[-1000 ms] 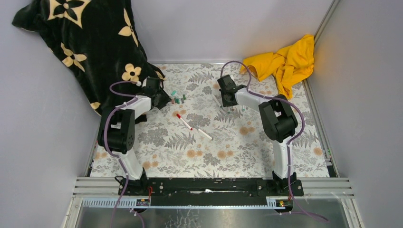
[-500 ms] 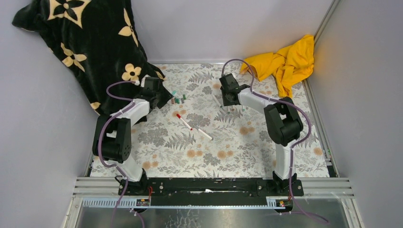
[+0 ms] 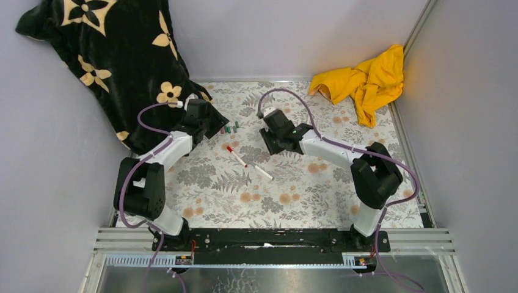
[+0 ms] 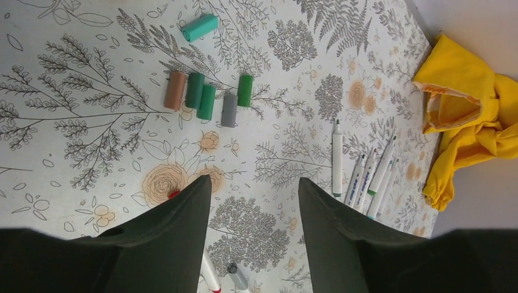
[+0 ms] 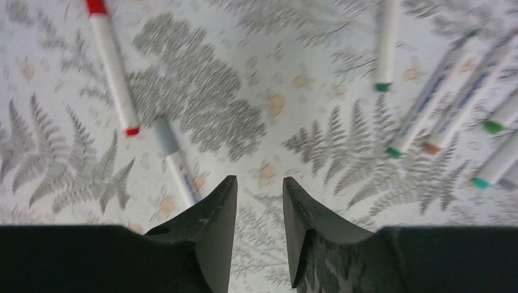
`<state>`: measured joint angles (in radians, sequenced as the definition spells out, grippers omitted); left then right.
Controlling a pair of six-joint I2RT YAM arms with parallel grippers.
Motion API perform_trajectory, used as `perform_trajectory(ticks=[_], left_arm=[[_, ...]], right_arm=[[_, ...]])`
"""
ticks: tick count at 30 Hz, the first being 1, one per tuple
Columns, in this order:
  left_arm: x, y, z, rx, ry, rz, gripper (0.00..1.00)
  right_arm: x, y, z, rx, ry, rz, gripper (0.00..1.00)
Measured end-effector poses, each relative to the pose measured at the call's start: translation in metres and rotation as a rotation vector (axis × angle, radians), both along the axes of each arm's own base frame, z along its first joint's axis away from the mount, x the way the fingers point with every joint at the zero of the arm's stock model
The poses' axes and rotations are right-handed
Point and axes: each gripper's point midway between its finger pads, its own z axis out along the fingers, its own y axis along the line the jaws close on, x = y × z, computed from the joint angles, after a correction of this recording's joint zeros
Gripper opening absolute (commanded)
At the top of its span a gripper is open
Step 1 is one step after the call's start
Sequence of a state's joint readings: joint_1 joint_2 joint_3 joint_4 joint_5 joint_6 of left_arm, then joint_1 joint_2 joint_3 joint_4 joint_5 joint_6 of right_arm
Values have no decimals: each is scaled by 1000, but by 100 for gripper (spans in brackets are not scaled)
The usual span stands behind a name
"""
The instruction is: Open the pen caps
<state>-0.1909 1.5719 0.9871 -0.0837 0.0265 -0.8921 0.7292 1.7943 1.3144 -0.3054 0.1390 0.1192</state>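
Note:
I need to move my right gripper back and down next, turning to straddle the pen's white body: the grey cap [image 5: 164,134] is still on its pen, angled to my fingers.
Several loose pen caps [image 4: 206,97], green, teal, brown and grey, lie in a cluster on the fern-print mat [image 3: 287,195]; the same caps [image 3: 229,128] show small in the top view. My left gripper [image 4: 255,186] hovers open just short of them, with nothing between its fingers. A white pen [image 5: 112,61] wears a red cap [image 5: 95,6], and beside it lies a pen with a grey cap [image 5: 164,134]. Both pens [image 3: 247,163] lie mid-mat. My right gripper [image 5: 259,183] stands open and empty above the mat, right of these two pens. Several uncapped pens [image 5: 427,101] lie to its right.
A black blanket with cream flowers [image 3: 110,55] drapes over the back left corner, touching the left arm. A crumpled yellow cloth [image 3: 363,79] lies at the back right. Grey walls close in the mat on three sides.
My right arm swung left from the uncapped pens toward the mat's middle. Both grippers have opened wider. The left gripper stayed by the caps.

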Motion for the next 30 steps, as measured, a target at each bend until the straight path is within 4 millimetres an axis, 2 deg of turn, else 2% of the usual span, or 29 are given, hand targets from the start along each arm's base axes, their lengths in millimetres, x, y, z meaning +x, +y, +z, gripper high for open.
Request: perform_trajectory(ticks=[5,12,20,30], left_arm=[[-3,1,10,-15,-22,9,62],[-7,1,4,-22,-13,16,62],[-7,1,3,-27,-11,21,63],[-8,5,0,-32,-7,33,63]], right_arm=[[-42,9,-22,-18,74,107,40],[-75,13,-44,-27,151,202,40],[-85,31,-45,-3,147,262,40],[-86,36,-71,-46,181,277,40]])
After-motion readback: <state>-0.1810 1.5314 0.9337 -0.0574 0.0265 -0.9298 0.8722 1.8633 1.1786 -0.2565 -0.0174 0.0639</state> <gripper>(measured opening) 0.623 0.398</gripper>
